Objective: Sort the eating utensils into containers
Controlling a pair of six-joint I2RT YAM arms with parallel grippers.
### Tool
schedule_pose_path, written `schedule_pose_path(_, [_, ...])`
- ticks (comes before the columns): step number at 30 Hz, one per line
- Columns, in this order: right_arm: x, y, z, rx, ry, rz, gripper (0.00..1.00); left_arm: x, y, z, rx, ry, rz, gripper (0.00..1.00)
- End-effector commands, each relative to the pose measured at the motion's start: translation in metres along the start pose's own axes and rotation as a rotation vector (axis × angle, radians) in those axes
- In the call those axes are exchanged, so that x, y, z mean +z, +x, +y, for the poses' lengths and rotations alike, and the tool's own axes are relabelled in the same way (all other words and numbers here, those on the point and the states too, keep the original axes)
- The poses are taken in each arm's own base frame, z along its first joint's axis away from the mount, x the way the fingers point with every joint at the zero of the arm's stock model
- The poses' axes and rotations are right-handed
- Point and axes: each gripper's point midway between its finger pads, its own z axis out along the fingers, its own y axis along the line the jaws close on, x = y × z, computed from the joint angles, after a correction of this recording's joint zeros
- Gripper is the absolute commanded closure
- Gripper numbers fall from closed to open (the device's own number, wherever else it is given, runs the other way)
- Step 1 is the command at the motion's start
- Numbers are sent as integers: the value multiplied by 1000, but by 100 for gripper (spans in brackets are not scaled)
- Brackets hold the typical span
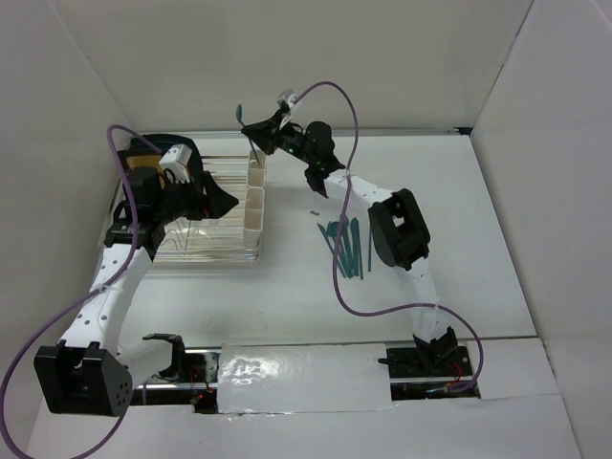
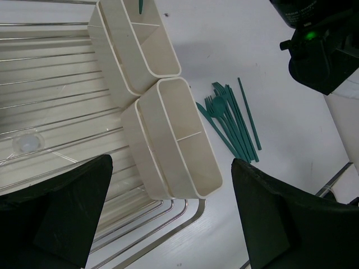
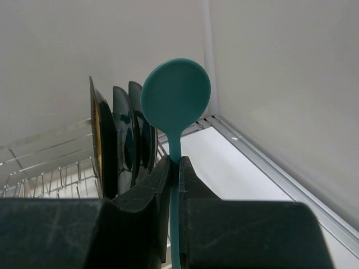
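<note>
I need to bring the teal spoon [image 1: 240, 113] down into the far container's far section [image 1: 256, 161] with my right gripper next and let go of it there, since the lower tip of the spoon's handle is already above that section.
My right gripper [image 3: 174, 162] is shut on the handle of a teal spoon [image 3: 175, 95], held upright with its round bowl on top. In the top view this gripper [image 1: 258, 130] hovers over the far end of the cream-white containers [image 1: 254, 196] with the spoon [image 1: 240, 113] sticking up. The spoon's lower tip [image 2: 140, 5] shows over the far container [image 2: 140, 45]. The other eating utensils [image 1: 346, 244] lie in a teal bundle [image 2: 230, 120] on the table right of the containers. My left gripper [image 2: 171, 162] hangs open above the near container [image 2: 179, 140], holding nothing.
The containers hang on the right side of a silver wire dish rack [image 1: 191, 260], whose bars [image 2: 50, 84] fill the left of the left wrist view. Dark plates [image 3: 104, 145] stand in the rack's far end. White walls close in the table.
</note>
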Motion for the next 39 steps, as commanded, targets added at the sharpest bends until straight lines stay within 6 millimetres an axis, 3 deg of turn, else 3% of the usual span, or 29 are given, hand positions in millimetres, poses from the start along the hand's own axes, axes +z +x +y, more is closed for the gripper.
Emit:
schedule_pose_path(1, [-1,2,10,-47,-21,-47,100,-4,-21,-9,37,21,-51,0])
schedule_pose_path(3, [-4,-1,10,-63,-12,-68,100,-5,-22,-9,41,22,-57,0])
schedule_pose_path(4, [-8,10,11,-54,-10,-53,100,-5,-21,-9,40,21,-56,0])
schedule_pose_path(12, [-19,22,8,-29,8,-47,96,-3,-20,-10,37,28,-47,0])
schedule_pose_path(21, [-24,3,6,-10,2,-22,80,-4,-20,-12,40,38,-49,0])
schedule_pose_path(23, [-26,-2,4,-12,0,-21,69,-5,-20,-13,42,43,-49,0])
schedule_pose_path(24, [-27,-11,5,-7,2,-25,32,-5,-20,-13,40,42,-50,0])
schedule_pose_path(27, [-31,-14,1,0,29,4,27,-6,-20,-15,42,48,-53,0])
schedule_pose_path(28, [-32,-26,6,-15,25,-4,27,-6,-19,-15,42,48,-53,0])
schedule_pose_path(30, [-34,-31,5,-22,44,13,24,-7,-20,-15,44,46,-59,0])
schedule_pose_path(31, [-36,-49,9,-36,43,0,23,-8,-20,-16,45,50,-59,0])
schedule_pose_path(33, [-39,-56,7,-37,76,17,23,-8,-21,-17,47,54,-62,0])
schedule_pose_path(34, [-43,-78,8,-51,95,-4,23,-8,-20,-16,47,50,-61,0])
schedule_pose_path(36, [-50,-89,2,-41,162,23,23,-9,-20,-16,51,49,-62,0])
schedule_pose_path(37, [-55,-108,6,-47,183,14,23,-9,-20,-16,47,48,-64,0])
schedule_pose_path(38, [-71,-107,1,-15,249,76,23,-10,-21,-17,53,50,-66,0])
schedule_pose_path(39, [-74,-124,3,-27,261,49,23,-10,-21,-17,54,50,-66,0])
